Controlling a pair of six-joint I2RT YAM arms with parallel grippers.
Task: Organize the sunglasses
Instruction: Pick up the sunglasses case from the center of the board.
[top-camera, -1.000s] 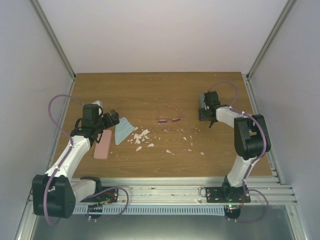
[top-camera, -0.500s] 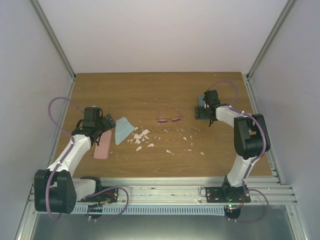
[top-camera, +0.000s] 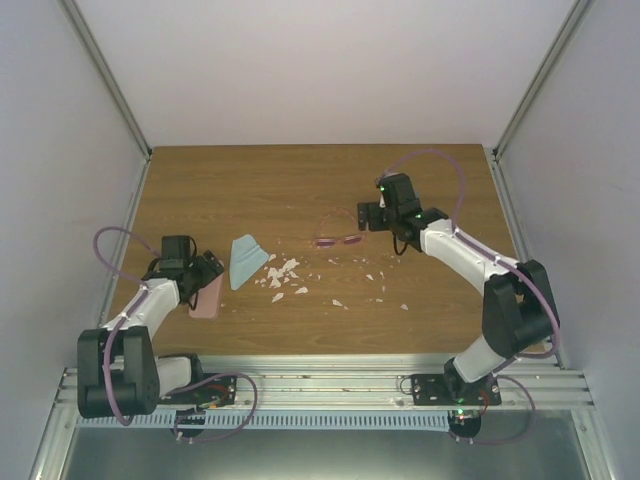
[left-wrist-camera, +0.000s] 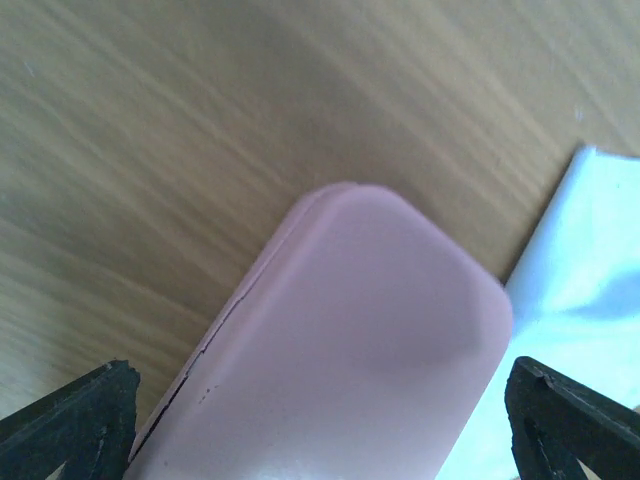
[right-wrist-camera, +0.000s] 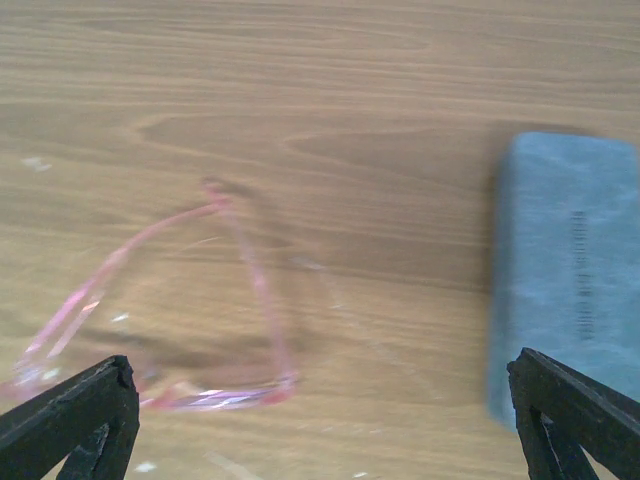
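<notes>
Next I should swing my right gripper to the left in the top view and back, down over the uncovered near end of the pink case (top-camera: 206, 295).
The pink-framed sunglasses (top-camera: 338, 234) lie folded-out on the wooden table near its middle. My right gripper (top-camera: 363, 216) hovers just to their right, open and holding nothing. In the right wrist view the sunglasses (right-wrist-camera: 264, 300) sit blurred, left of centre between the spread fingertips of that gripper (right-wrist-camera: 322, 420). My left gripper (top-camera: 203, 272) is at the left side, open, over the far end of the shut pink case (top-camera: 206, 295). The left wrist view shows the pink case (left-wrist-camera: 340, 350) filling the space between the open jaws of the left gripper (left-wrist-camera: 320, 425), which do not press on it.
A blue-grey case (right-wrist-camera: 565, 280) lies right of the sunglasses, under my right arm in the top view. A light blue cloth (top-camera: 245, 260) lies beside the pink case. Several white scraps (top-camera: 285, 275) are scattered across the table's middle. Metal frame posts and walls bound the table.
My right arm swung left from the blue-grey case to beside the pink sunglasses, its jaws opening wider. My left arm drew back toward the near left along the pink case.
</notes>
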